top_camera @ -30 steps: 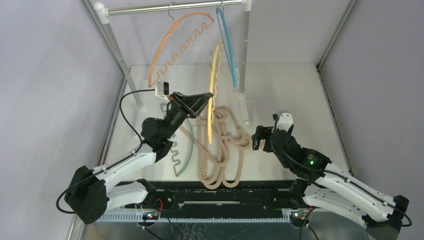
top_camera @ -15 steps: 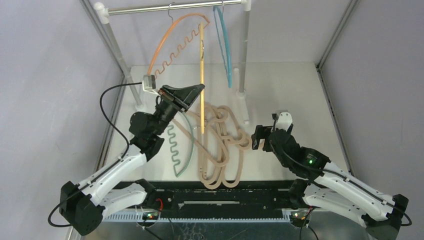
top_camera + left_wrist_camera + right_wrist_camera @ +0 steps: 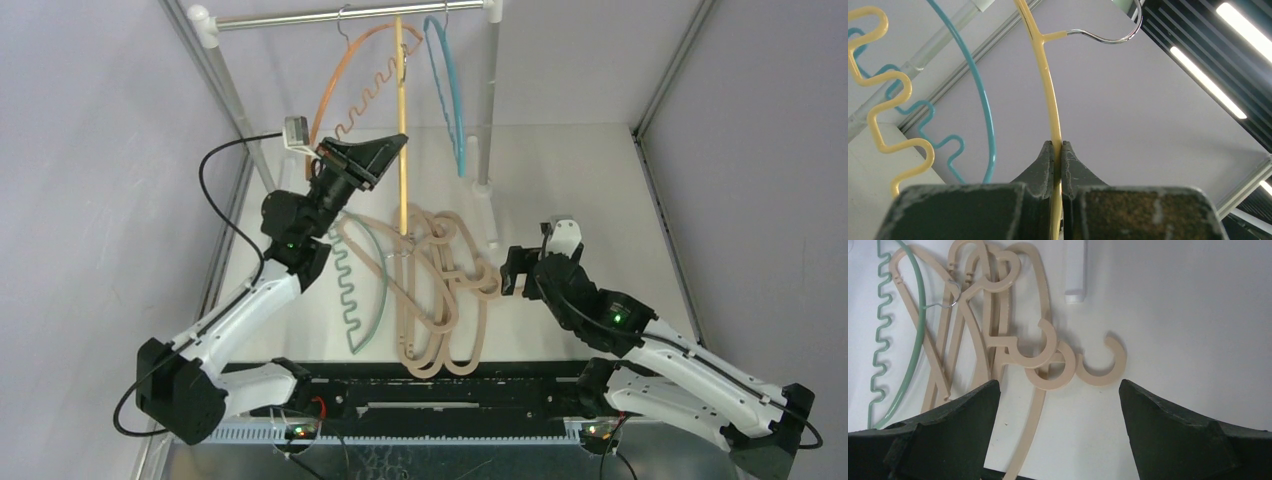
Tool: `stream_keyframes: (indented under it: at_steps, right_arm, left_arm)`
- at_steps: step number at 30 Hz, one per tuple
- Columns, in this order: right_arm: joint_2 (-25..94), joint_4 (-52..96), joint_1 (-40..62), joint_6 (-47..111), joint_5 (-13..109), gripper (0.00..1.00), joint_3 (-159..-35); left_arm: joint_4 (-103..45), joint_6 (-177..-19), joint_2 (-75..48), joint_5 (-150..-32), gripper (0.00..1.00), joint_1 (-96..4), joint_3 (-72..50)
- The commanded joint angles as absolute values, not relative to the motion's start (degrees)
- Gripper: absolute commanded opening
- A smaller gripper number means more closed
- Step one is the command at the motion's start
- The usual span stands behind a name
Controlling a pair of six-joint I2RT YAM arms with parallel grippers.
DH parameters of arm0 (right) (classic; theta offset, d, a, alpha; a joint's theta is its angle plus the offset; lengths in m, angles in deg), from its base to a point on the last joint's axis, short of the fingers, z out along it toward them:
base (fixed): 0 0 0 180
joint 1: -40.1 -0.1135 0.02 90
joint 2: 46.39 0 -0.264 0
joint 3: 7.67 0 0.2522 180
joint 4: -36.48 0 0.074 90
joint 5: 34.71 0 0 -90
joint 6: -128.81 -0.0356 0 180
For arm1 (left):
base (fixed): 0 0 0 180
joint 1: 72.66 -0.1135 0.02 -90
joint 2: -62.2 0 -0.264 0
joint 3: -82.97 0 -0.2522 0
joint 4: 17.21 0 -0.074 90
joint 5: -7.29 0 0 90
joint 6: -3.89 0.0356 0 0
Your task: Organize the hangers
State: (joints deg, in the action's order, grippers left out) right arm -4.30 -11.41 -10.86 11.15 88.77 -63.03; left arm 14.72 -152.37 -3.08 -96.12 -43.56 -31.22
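The free part of the silver bar between the hooks of the hanging hangers is farther outward, so next my left gripper will move outward, carrying the yellow hanger (image 3: 402,110) toward it with the fingers still shut.
My left gripper (image 3: 400,143) is shut on a thin yellow hanger (image 3: 402,110) and holds it up edge-on just under the silver rail (image 3: 350,14). In the left wrist view the yellow hanger (image 3: 1049,95) runs up between my shut fingers, its metal hook (image 3: 1108,37) near the rail. An orange hanger (image 3: 345,85) and a blue hanger (image 3: 448,80) hang on the rail. Several beige hangers (image 3: 440,290) and a green hanger (image 3: 362,290) lie on the table. My right gripper (image 3: 1058,400) is open above the beige hooks (image 3: 1053,371), holding nothing.
White posts (image 3: 488,100) hold the rail at the back, with a diagonal post (image 3: 235,100) on the left. Grey walls close in both sides. A black strip (image 3: 440,390) runs along the near edge between the arm bases.
My left gripper has lifted the yellow hanger up and back toward the rail, and the hanger has turned edge-on. The right arm has barely moved.
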Motion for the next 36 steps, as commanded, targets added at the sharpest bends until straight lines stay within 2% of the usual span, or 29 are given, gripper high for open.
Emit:
stream_keyframes:
  at_steps: [1,17,36]
  right_arm:
    - [-3.7,-9.1,-10.4,11.9,88.7,0.97,-65.8]
    - [-3.1,-9.2,-9.4,11.8,88.4,0.98,-65.9]
    - [-3.4,-9.1,-7.9,11.7,86.6,0.98,-64.8]
  left_arm:
    - [22.5,-154.5,-5.9,-99.0,0.0,-44.5,-25.8]
    - [24.2,-163.1,-23.3,-97.5,0.0,-48.2,-9.8]
    - [5.0,-161.1,-22.2,-88.5,0.0,-48.8,-6.7]
